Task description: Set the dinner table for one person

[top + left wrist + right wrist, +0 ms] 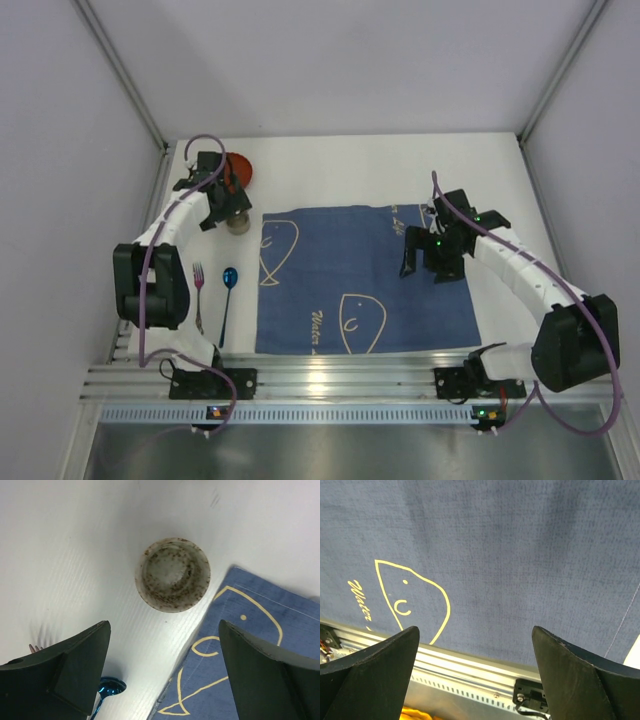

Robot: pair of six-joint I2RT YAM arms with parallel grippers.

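Observation:
My left gripper should go down to the cup [237, 222], which stands below it with its opening up. Its open fingers will go around the side of the cup's rim away from the placemat and close.
The white dinner table [340, 170] holds a blue placemat [365, 280] with cream fish drawings in its middle. A speckled beige cup [237, 222] stands upright on the table just off the placemat's far left corner. My left gripper [230, 208] hangs open and empty above it. In the left wrist view the cup [172, 575] lies ahead of the open gripper [164, 625], beside the placemat edge [250, 645]. My right gripper [430, 262] is open and empty above the placemat's right part [520, 555]; the right wrist view shows its spread tips [474, 630].
A red dish [240, 168] sits at the far left behind the cup. A pink fork [199, 290] and a blue spoon [229, 290] lie left of the placemat; the spoon bowl [111, 686] shows in the left wrist view. A metal rail [470, 665] runs along the near edge.

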